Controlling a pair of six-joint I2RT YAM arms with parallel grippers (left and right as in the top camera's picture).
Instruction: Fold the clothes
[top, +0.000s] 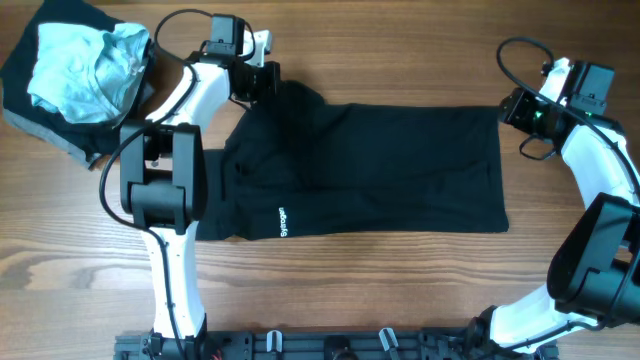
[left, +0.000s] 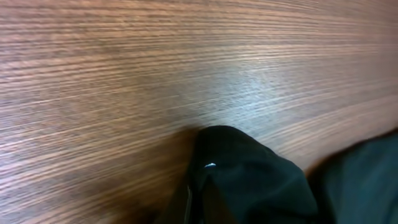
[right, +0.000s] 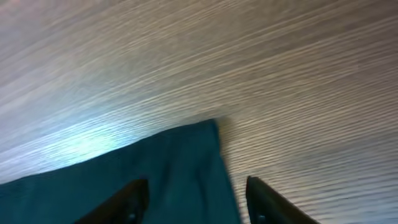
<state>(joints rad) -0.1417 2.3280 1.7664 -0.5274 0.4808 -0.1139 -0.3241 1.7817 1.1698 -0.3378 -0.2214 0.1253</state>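
I next need to raise my left gripper, draw the garment's corner back and lower it to release on the garment beside the white logo (top: 245, 208), as that logo is back from the gripper.
A black garment (top: 360, 170) with a small white logo lies spread flat across the middle of the table. My left gripper (top: 268, 80) is at its far left corner. In the left wrist view that corner (left: 249, 174) is bunched up between the shut jaws (left: 199, 205). My right gripper (top: 507, 110) is at the far right corner. In the right wrist view its two fingers (right: 196, 199) are apart, straddling the cloth's corner (right: 168, 168) just above the table.
A crumpled light blue garment (top: 80, 65) lies on a dark grey one (top: 40, 125) at the far left corner of the wooden table (top: 400, 290). The arm bases stand along the near edge.
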